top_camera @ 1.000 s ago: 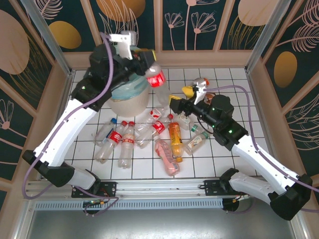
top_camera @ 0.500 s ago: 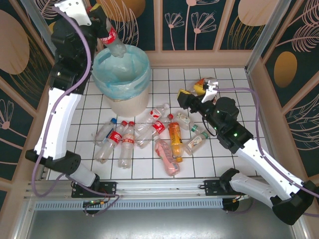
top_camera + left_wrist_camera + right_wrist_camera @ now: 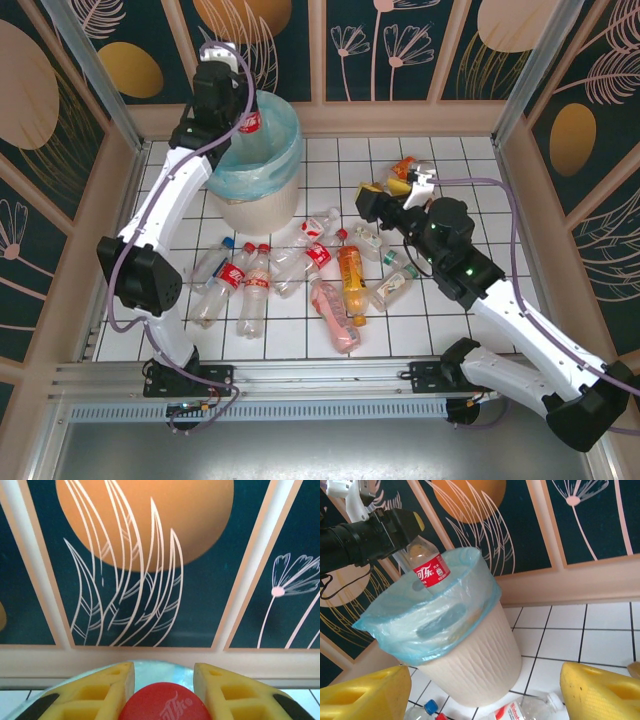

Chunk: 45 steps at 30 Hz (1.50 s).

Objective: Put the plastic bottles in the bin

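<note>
Next, my left gripper stays over the bin (image 3: 262, 205) and opens to release the red-labelled bottle.
The bin (image 3: 262, 205), cream with a blue-green bag over its rim, stands at the back left; its ribbed wall (image 3: 475, 660) is close in the right wrist view. My left gripper (image 3: 228, 112) is shut on a clear, red-labelled plastic bottle (image 3: 250, 123) that hangs neck-up over the bin's mouth, its label (image 3: 431, 571) level with the rim. Its red top (image 3: 165, 706) sits between my yellow fingers (image 3: 95, 692). My right gripper (image 3: 370, 200) hovers open to the right of the bin with nothing between its fingers (image 3: 600, 690). Several plastic bottles (image 3: 300, 268) lie on the tiles.
An orange bottle (image 3: 350, 280) and a pink one (image 3: 335, 315) lie mid-floor, with clear ones (image 3: 240, 285) to the left. Another orange bottle (image 3: 403, 168) lies behind my right gripper. Patterned walls (image 3: 400, 50) close in the tiled floor.
My left arm swung the bottle from the right of the bin, leftward and down over its mouth. My right gripper drew back slightly to the right.
</note>
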Tool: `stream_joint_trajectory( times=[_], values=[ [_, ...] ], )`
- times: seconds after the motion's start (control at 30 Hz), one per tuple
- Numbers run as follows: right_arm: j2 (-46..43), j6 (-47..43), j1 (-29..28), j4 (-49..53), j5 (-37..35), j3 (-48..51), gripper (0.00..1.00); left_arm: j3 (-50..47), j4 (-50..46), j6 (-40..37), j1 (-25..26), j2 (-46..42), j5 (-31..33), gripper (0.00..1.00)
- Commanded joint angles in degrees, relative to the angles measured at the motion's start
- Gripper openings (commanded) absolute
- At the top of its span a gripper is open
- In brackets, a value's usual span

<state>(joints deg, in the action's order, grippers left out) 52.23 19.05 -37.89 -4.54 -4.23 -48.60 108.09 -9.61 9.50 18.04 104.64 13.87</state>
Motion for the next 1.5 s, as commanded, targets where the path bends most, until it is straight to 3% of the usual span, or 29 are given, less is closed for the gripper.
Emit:
stream_joint_trajectory(
  times=[0.0,0.13,0.2,0.23,0.3,0.43,0.8,1.03,1.2,1.47],
  values=[
    [-0.3,1.4,-0.3,0.2,-1.5,1.0,0.78,-3.2,8.9,1.0,0.0,-0.5,-1.3,0.00],
    [0.1,1.0,-0.3,0.4,-1.8,1.1,0.78,-5.3,9.9,0.9,0.0,1.0,-1.2,0.00],
    [0.3,0.7,-0.3,0.7,-1.9,1.0,0.78,-5.7,10.0,1.0,-0.1,1.7,0.0,0.06],
    [0.4,0.6,-0.2,0.8,-1.9,1.0,0.78,-5.9,9.9,1.1,-0.2,1.9,0.3,0.13],
    [0.5,0.6,-0.3,1.0,-2.0,1.0,0.78,-6.1,9.8,1.5,-0.2,2.0,0.3,0.36],
    [0.9,0.6,-0.3,1.0,-1.9,0.8,0.78,-5.7,9.8,1.8,-0.4,1.0,-0.2,0.61],
    [3.7,-0.3,-0.2,1.1,-0.9,-1.8,0.78,1.0,6.6,1.4,-0.3,-3.1,-2.6,0.62],
    [8.4,-0.1,-0.2,6.2,-0.5,-6.8,0.79,5.4,-2.0,2.0,-0.2,-7.4,-10.8,0.62],
    [14.8,0.6,-0.1,13.1,0.0,-13.6,0.78,0.2,-5.0,1.2,0.8,-13.4,-18.4,0.61],
    [21.2,0.8,-0.2,15.2,7.6,-18.5,0.74,-17.7,-5.2,-0.5,3.0,-26.4,-31.8,0.61]
  ],
)
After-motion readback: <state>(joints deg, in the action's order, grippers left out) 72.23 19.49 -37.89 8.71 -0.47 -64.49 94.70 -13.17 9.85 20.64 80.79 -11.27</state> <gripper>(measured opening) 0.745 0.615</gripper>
